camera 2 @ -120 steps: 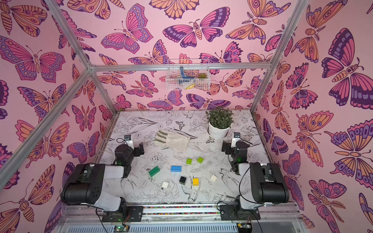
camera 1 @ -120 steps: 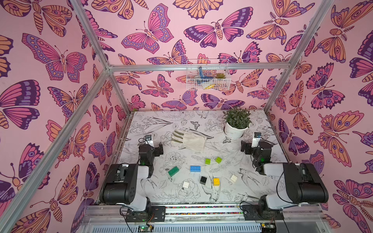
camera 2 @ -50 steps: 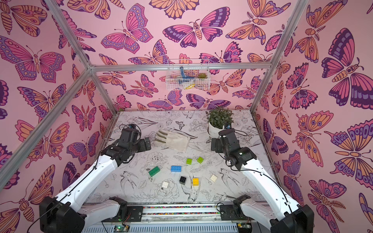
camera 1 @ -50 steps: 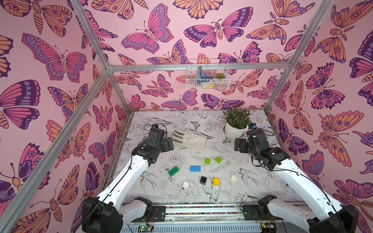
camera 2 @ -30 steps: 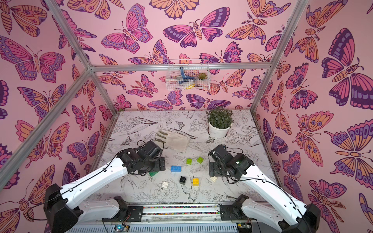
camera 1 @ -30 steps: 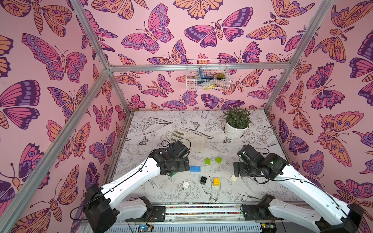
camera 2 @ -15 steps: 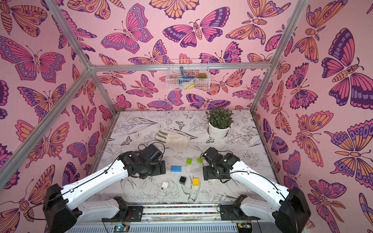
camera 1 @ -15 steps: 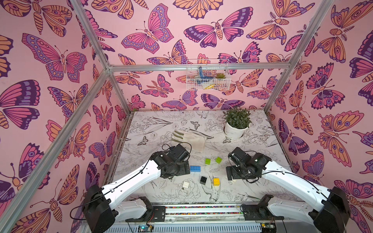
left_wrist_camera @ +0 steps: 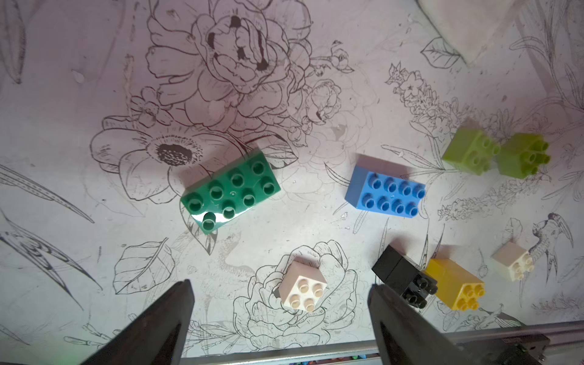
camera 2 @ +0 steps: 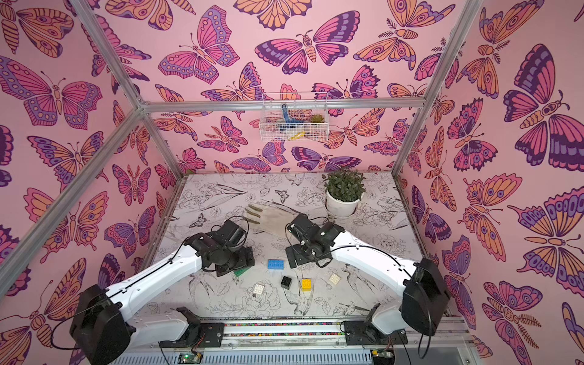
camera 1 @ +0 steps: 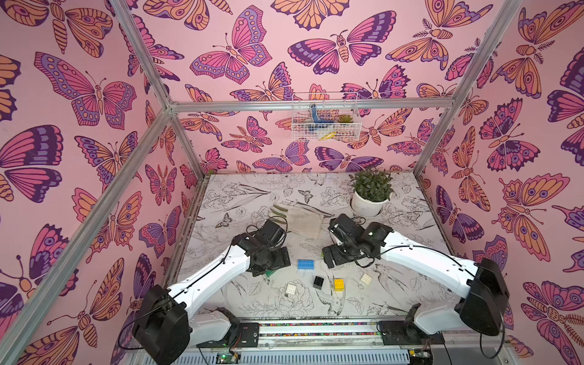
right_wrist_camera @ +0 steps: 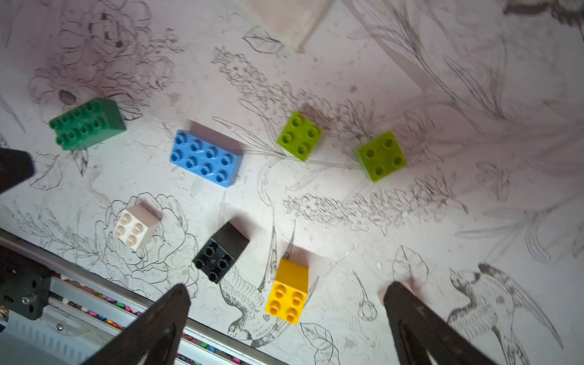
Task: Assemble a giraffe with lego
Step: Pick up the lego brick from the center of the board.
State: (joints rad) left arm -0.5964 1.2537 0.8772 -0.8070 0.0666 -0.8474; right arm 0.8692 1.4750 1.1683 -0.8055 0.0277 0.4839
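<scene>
My right gripper goes across toward my left gripper next. It needs to turn and come down astride the blue brick (camera 1: 306, 264) below, at the blue brick's end by the lime bricks, with the long sides clear.
The lego lies loose on the table; no giraffe is in view. My left gripper (camera 1: 271, 259) (left_wrist_camera: 279, 284) hangs open over the dark green brick (left_wrist_camera: 230, 192) (right_wrist_camera: 87, 126), which is mostly hidden in both top views. Just right of it is the blue brick (camera 1: 306, 264) (camera 2: 275, 264). My right gripper (camera 1: 335, 257) (right_wrist_camera: 287, 285) is open above two lime bricks (right_wrist_camera: 299, 136) (right_wrist_camera: 381, 156), hidden from above. Nearer the front sit a white brick (camera 1: 291, 289), a black one (camera 1: 319, 282), a yellow one (camera 1: 339, 284) and another white one (camera 1: 366, 278).
A beige glove (camera 1: 300, 218) lies behind the grippers. A potted plant (camera 1: 369, 196) stands at the back right. A wire basket (camera 1: 325, 123) hangs on the back wall. A metal rail (camera 1: 316, 328) runs along the table's front edge.
The right gripper has moved left and towards the front, from near the potted plant to over the lime bricks. The left gripper has moved right and towards the front, to over the dark green brick.
</scene>
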